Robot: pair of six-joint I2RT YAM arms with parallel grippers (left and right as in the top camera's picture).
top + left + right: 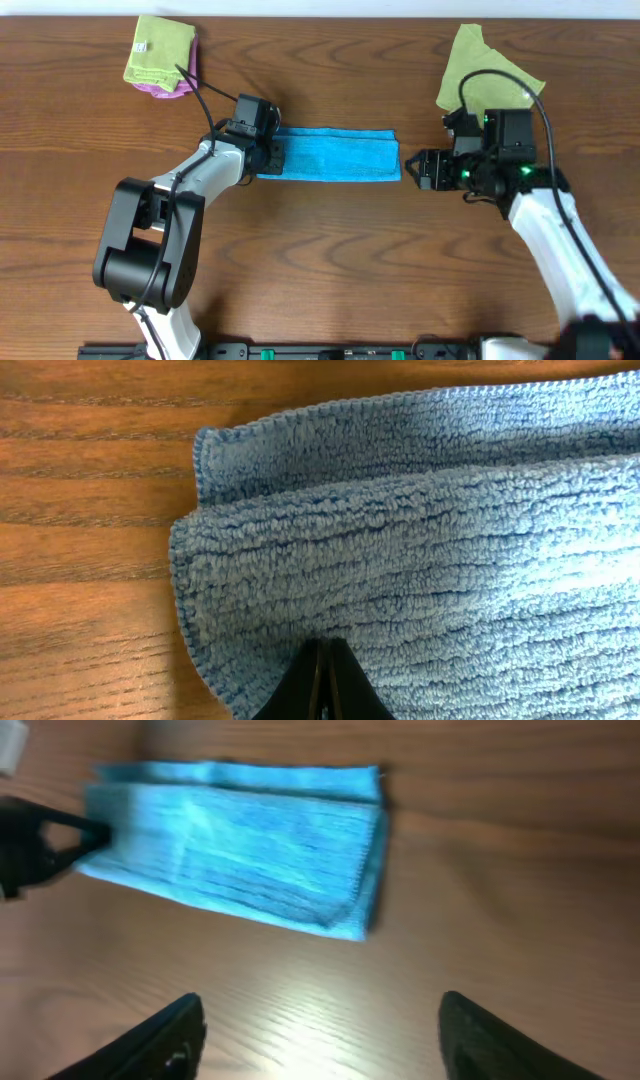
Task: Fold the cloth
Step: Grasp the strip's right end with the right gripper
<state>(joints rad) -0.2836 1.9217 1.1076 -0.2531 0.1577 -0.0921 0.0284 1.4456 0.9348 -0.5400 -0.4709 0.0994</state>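
My right gripper goes down toward the left in the overhead view onto the cloth's loose short end next, because its open fingers are still above bare wood.
The sky-blue cloth lies on the table folded into a long narrow strip running left to right. In the left wrist view its layers lie offset, with the lower layer's edge showing beyond the upper one. My left gripper is at the strip's left end, its fingers shut together with the tips on the fabric; no cloth shows between them. My right gripper is open and empty just right of the strip's right end. In the right wrist view its fingers are spread wide over bare wood, short of the cloth.
A lime-green cloth on a purple cloth lies at the back left. Another lime-green cloth lies at the back right, behind my right arm. The table is brown wood.
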